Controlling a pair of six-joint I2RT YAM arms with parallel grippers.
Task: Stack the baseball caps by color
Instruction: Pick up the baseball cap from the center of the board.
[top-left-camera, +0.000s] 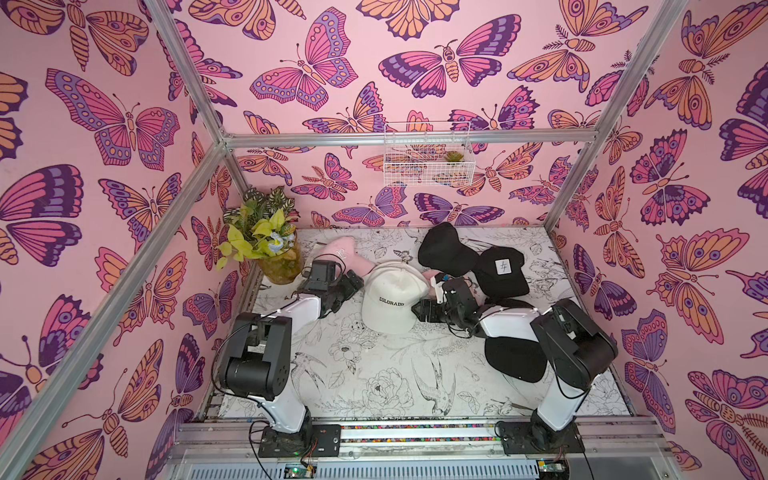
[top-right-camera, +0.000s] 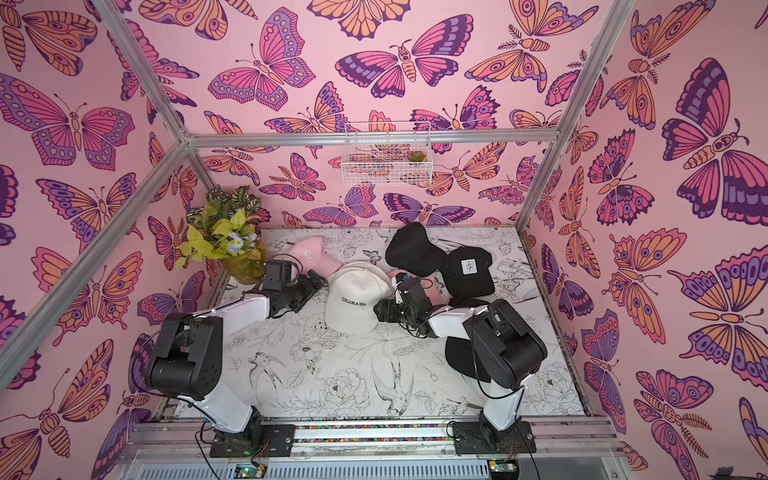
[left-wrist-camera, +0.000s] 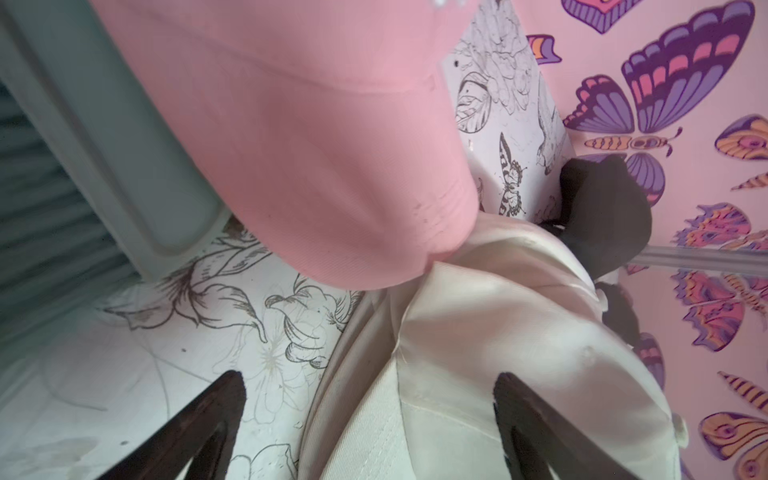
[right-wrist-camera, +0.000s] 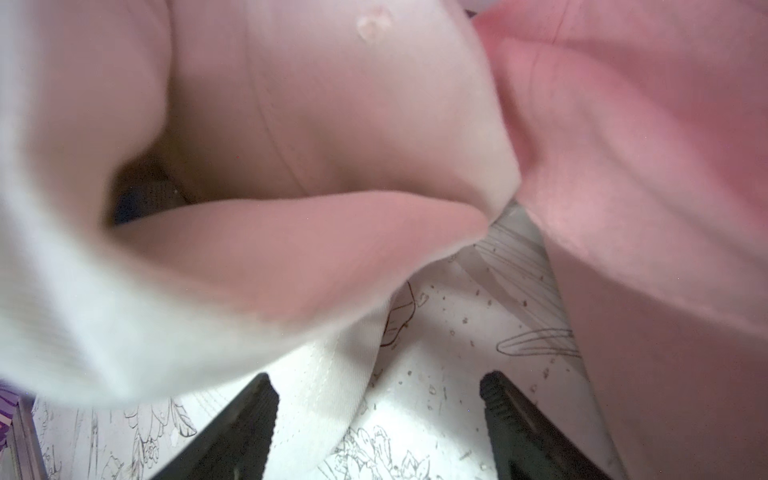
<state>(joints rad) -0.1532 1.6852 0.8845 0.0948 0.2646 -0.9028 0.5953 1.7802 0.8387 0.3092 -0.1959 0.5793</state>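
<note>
The left gripper turns outward next, away from the cream cap, and closes on the pink cap's brim (left-wrist-camera: 376, 212), because that brim overlaps the cream fabric (left-wrist-camera: 498, 332).
A cream-white "COLORADO" baseball cap (top-left-camera: 390, 299) (top-right-camera: 353, 303) lies mid-table, and more cream fabric shows behind its crown. My left gripper (top-left-camera: 353, 282) (left-wrist-camera: 370, 411) stands open at the cap's left side, with cream fabric (left-wrist-camera: 498, 332) lying loose between its fingers. Open at the cap's right side is my right gripper (top-left-camera: 419, 309) (right-wrist-camera: 378, 403), the cream brim edge (right-wrist-camera: 324, 374) reaching between its fingers. A pink cap (top-left-camera: 340, 253) (left-wrist-camera: 311, 145) lies behind the left gripper. Another pink cap (top-left-camera: 432, 276) (right-wrist-camera: 644, 166) peeks out behind the right wrist. Black caps (top-left-camera: 442, 249) lie at the back right, one with a white patch (top-left-camera: 500, 270).
A further black cap (top-left-camera: 515, 357) lies under my right arm near the right wall. A potted plant in a yellow vase (top-left-camera: 278, 266) stands in the back left corner. A white wire basket (top-left-camera: 428, 153) hangs on the back wall. Aluminium frame posts line the walls.
</note>
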